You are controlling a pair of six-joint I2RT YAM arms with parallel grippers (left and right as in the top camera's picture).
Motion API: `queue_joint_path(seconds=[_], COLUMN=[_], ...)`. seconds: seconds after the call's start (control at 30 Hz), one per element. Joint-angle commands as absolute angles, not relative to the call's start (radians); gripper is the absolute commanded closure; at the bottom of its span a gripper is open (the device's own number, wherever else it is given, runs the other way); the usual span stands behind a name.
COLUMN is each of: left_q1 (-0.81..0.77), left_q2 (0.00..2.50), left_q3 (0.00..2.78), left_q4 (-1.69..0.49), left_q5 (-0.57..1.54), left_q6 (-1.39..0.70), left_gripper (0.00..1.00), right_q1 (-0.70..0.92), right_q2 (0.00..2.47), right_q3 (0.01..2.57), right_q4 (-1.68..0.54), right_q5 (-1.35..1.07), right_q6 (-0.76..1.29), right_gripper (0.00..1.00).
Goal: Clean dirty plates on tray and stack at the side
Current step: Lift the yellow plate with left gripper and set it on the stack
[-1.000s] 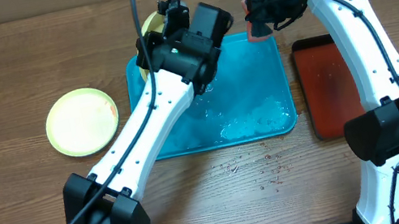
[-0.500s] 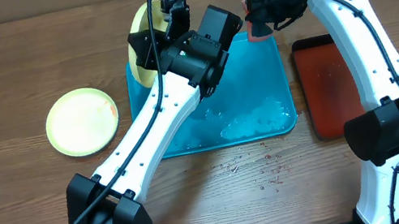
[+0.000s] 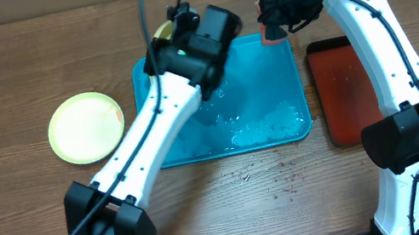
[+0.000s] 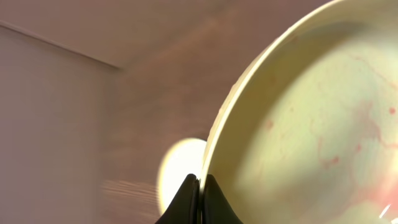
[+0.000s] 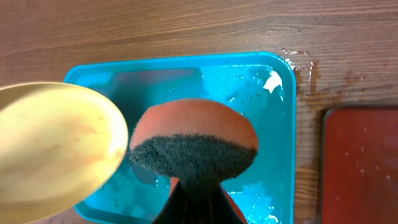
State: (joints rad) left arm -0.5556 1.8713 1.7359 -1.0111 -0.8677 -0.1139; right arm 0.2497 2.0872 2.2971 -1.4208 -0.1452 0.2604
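Next, my left gripper goes to the left in the overhead view and lowers the held plate onto the second yellow-green plate (image 3: 86, 127), stacking it beside the tray.
My left gripper (image 4: 200, 188) is shut on the rim of a pale yellow-green plate (image 4: 311, 124) with faint red smears. It holds the plate up over the far left corner of the turquoise tray (image 3: 289, 77). From overhead only a sliver of that plate (image 3: 162, 30) shows behind the arm. My right gripper (image 5: 194, 190) is shut on an orange sponge (image 5: 194, 140) with a dark scouring face, above the tray's far right corner (image 5: 283, 93). The held plate (image 5: 56, 143) is to its left. A second yellow-green plate (image 3: 86, 126) lies on the table, left of the tray. No light blue plate shows.
The tray holds water and foam (image 3: 267, 127) near its front right. A dark red tray (image 3: 343, 89) lies right of it. Small crumbs (image 3: 277, 182) are scattered on the wood in front of the tray.
My left gripper tipped the held plate up to the left half a second ago, then turned it back, so it is mostly hidden behind the arm. The right arm has not moved.
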Motion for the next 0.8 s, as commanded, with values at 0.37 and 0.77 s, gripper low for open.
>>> queue_joint_path(seconds=[0.37,0.77], left_q1=[0.078,0.415], left_q2=[1.864,1.864], left_q3=[1.731,1.489], left_q4=[-1.078,-0.954], left_q5=[0.160,0.173], left_q6=[-0.131,-0.131], left_gripper=[0.95,0.96], right_q1=[0.251,0.251], right_q2=[2.082,2.082], right_q3=[2.305,2.305], right_q4=[-1.428,-1.429], right_q5=[-0.131,-0.131], right_q6=[0.256,0.259], right_gripper=[0.96,0.96])
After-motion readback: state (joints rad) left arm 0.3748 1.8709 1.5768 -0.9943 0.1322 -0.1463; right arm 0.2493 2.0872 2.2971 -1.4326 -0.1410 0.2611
